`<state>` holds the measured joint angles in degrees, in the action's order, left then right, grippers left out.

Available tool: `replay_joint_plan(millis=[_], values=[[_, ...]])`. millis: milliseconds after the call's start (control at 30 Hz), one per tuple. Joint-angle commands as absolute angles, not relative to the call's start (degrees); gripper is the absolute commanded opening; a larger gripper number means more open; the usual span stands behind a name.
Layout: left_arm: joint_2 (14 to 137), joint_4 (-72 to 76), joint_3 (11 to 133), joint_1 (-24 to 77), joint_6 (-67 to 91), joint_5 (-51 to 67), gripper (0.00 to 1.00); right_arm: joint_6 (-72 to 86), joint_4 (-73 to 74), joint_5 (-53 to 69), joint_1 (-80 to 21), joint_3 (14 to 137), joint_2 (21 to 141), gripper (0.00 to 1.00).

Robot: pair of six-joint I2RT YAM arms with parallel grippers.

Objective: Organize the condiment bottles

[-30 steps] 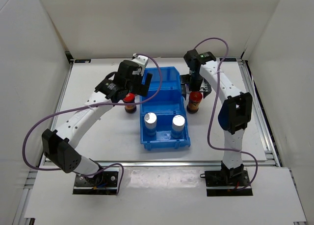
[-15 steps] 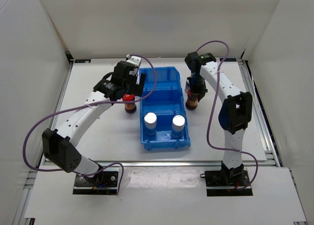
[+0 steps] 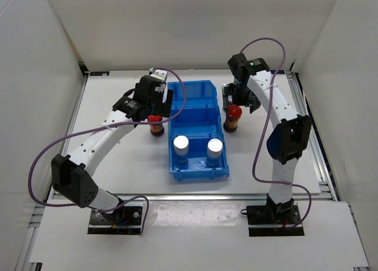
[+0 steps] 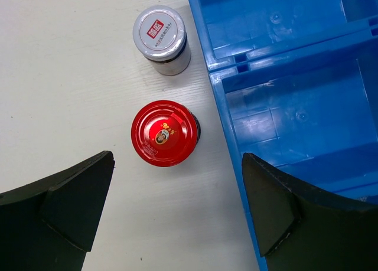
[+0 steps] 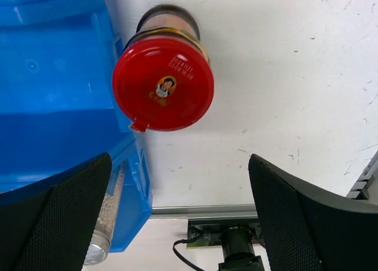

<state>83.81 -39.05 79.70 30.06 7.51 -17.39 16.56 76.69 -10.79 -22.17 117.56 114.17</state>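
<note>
My right gripper moves down around the bottle's red cap and closes next, as the cap still lies below, ahead of the gripper's fingers in the wrist view.
A red-capped bottle (image 3: pixel 155 121) stands on the table just left of the blue bin (image 3: pixel 195 94). My left gripper (image 3: pixel 153 105) hovers open above it; in the left wrist view its red cap (image 4: pixel 165 132) lies ahead of the gap (image 4: pixel 177 206), with a grey-lidded bottle (image 4: pixel 159 33) beyond. A second red-capped bottle (image 3: pixel 234 114) stands against the bin's right side. My right gripper (image 3: pixel 238 98) hangs open over it, its cap (image 5: pixel 163 83) ahead of the gap (image 5: pixel 180 218). Two silver-topped bottles (image 3: pixel 181 143) (image 3: pixel 215 145) stand in the bin's near compartment.
The bin's middle and far compartments (image 4: pixel 283 76) hold nothing. The bin wall (image 5: pixel 53 76) runs close beside the right red bottle. White enclosure walls surround the table, and a metal rail (image 3: pixel 310 123) runs along its right edge.
My right gripper has risen but is still over the right red bottle. My left gripper has shifted slightly left over the left red bottle.
</note>
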Motion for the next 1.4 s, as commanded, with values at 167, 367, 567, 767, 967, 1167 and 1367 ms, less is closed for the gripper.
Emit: replay_joint_plan(millis=[167, 367, 567, 767, 967, 1167, 1367], values=[[81.9, -39.2, 78.8, 29.8, 7.2, -18.2, 1.00, 14.9, 77.4, -7.7, -19.9, 121.6, 120.9, 1.00], [81.9, -39.7, 78.8, 29.8, 6.7, -18.7, 1.00, 14.9, 76.4, -4.2, -19.3, 121.6, 123.3, 0.96], [81.4, -39.7, 78.8, 29.8, 6.2, -19.2, 1.00, 14.9, 75.8, -3.3, -18.8, 121.0, 123.8, 0.66], [81.4, -39.7, 78.2, 29.8, 6.2, -19.8, 1.00, 14.4, 75.8, -4.4, -18.8, 120.2, 121.5, 0.35], [81.4, -39.7, 77.7, 29.8, 6.7, -19.8, 1.00, 14.4, 75.8, -5.5, -18.8, 118.1, 116.7, 0.14], [81.4, -39.7, 77.7, 29.8, 7.3, -20.3, 1.00, 14.9, 76.9, -9.0, -19.4, 121.5, 110.8, 0.00], [81.4, -39.7, 77.2, 29.8, 9.1, -22.1, 1.00, 14.9, 79.5, -6.9, -24.3, 129.3, 109.7, 0.00]])
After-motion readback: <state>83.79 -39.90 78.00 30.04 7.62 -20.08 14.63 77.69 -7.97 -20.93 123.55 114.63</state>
